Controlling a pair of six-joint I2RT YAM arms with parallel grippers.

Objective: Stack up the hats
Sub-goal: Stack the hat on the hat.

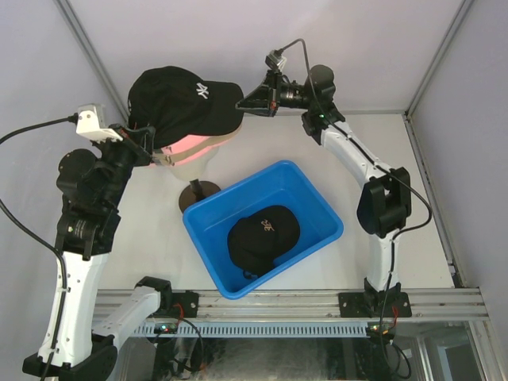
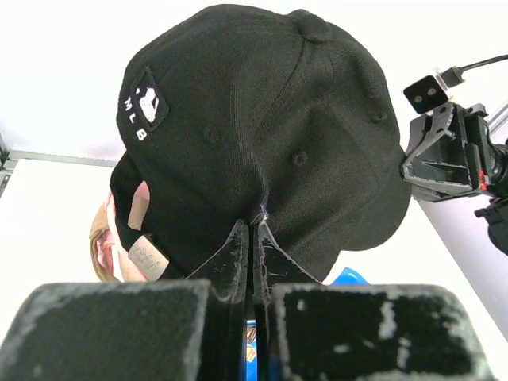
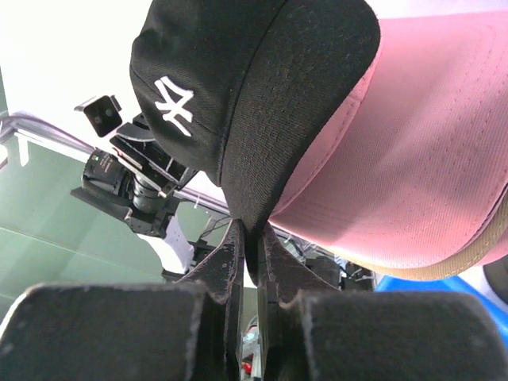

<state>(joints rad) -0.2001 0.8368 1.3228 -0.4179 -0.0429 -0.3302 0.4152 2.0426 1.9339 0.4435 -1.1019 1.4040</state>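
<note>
The pink cap's brim point(image 1: 194, 144) point(image 3: 413, 159) is below my right gripper, so my gripper will next move down and back, lay the black cap's brim on top and let go.
A black cap with a white NY logo point(image 1: 178, 97) sits on top of a pink cap point(image 1: 194, 146) and a tan cap point(image 1: 226, 138), stacked on the mannequin head at the back left. My left gripper point(image 1: 148, 135) is shut on the black NY cap's back edge point(image 2: 258, 214). My right gripper point(image 1: 242, 103) is shut on its brim point(image 3: 254, 230), above the pink brim point(image 3: 413, 159). A second black cap with a small orange mark point(image 1: 263, 233) lies in the blue bin point(image 1: 313, 190).
The mannequin's brown base point(image 1: 198, 190) stands just behind the bin's back left corner. The enclosure's white walls rise close behind both grippers. The metal rail point(image 1: 278, 305) runs along the near edge.
</note>
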